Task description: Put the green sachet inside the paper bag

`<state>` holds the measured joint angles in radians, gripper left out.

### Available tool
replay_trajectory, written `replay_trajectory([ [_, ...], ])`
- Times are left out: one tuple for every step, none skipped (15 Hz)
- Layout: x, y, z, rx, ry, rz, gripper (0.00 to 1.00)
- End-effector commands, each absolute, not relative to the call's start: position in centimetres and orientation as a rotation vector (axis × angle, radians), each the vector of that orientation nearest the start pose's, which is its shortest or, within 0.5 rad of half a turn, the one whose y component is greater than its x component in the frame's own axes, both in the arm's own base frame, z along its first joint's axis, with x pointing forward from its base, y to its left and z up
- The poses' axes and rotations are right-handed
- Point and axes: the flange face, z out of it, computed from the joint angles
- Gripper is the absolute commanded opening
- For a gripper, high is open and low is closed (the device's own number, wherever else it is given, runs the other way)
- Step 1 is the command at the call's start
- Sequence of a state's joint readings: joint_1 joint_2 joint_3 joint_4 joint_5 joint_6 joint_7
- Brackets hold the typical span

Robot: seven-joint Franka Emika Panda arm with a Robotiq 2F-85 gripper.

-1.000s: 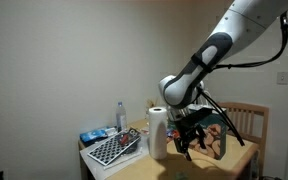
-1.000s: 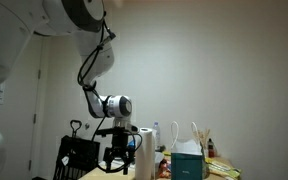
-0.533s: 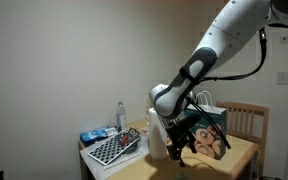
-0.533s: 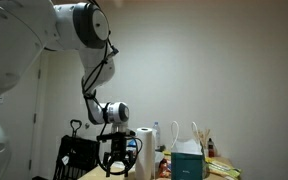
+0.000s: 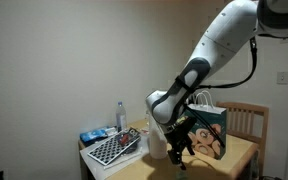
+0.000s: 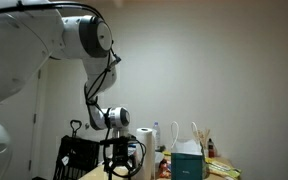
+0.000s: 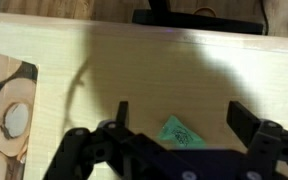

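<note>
The green sachet [image 7: 178, 131] is on the tabletop below my gripper. My gripper should turn its open fingers to match the sachet's slant next and lower them around it.
In the wrist view the green sachet [image 7: 178, 131] lies flat on the wooden table [image 7: 134, 75], between the two open fingers of my gripper [image 7: 184, 115] and partly hidden by the gripper body. The teal paper bag with doughnut rounds shows at the left edge of the wrist view [image 7: 6, 110] and stands upright in both exterior views [image 5: 210, 132] [image 6: 187, 160]. My gripper [image 5: 180, 150] [image 6: 119, 165] hangs low over the table near the bag, open and empty.
A white paper towel roll [image 5: 157, 135] [image 6: 144, 150] stands beside the gripper. A checkered board [image 5: 114, 150], a water bottle [image 5: 120, 115] and a blue packet [image 5: 92, 135] lie further along the table. A wooden chair [image 5: 249, 120] stands behind the bag.
The arm has swung away from the bag and lowered the open gripper toward the table surface. The bag and roll have not moved.
</note>
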<state>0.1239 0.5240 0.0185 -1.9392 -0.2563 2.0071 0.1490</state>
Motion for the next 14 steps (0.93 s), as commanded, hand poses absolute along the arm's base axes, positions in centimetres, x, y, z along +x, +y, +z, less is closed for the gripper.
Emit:
replay_trajectory([
  [58.2,6.5,14.7,-3.271,-0.566,0.831,1.0],
  [58.5,6.1,13.9,-3.246,-0.629,0.887,1.0],
  [57.6,6.5,15.0,-3.277,-0.487,0.805,1.0],
  [57.8,6.4,14.2,-3.27,-0.5,0.823,1.0],
  [57.8,6.4,13.8,-3.269,-0.5,0.828,1.0],
  [57.9,6.4,13.9,-3.269,-0.5,0.827,1.0],
  [58.2,6.7,13.8,-3.273,-0.552,0.823,1.0],
  [58.5,7.0,13.5,-3.277,-0.612,0.821,1.0],
  [58.7,7.3,13.3,-3.279,-0.659,0.827,1.0],
  [58.9,7.7,13.0,-3.278,-0.716,0.836,1.0],
  [59.1,8.0,12.7,-3.276,-0.757,0.841,1.0],
  [59.3,8.3,12.5,-3.268,-0.799,0.846,1.0],
  [59.4,8.6,12.2,-3.256,-0.838,0.847,1.0],
  [59.5,8.8,11.9,-3.235,-0.874,0.853,1.0],
])
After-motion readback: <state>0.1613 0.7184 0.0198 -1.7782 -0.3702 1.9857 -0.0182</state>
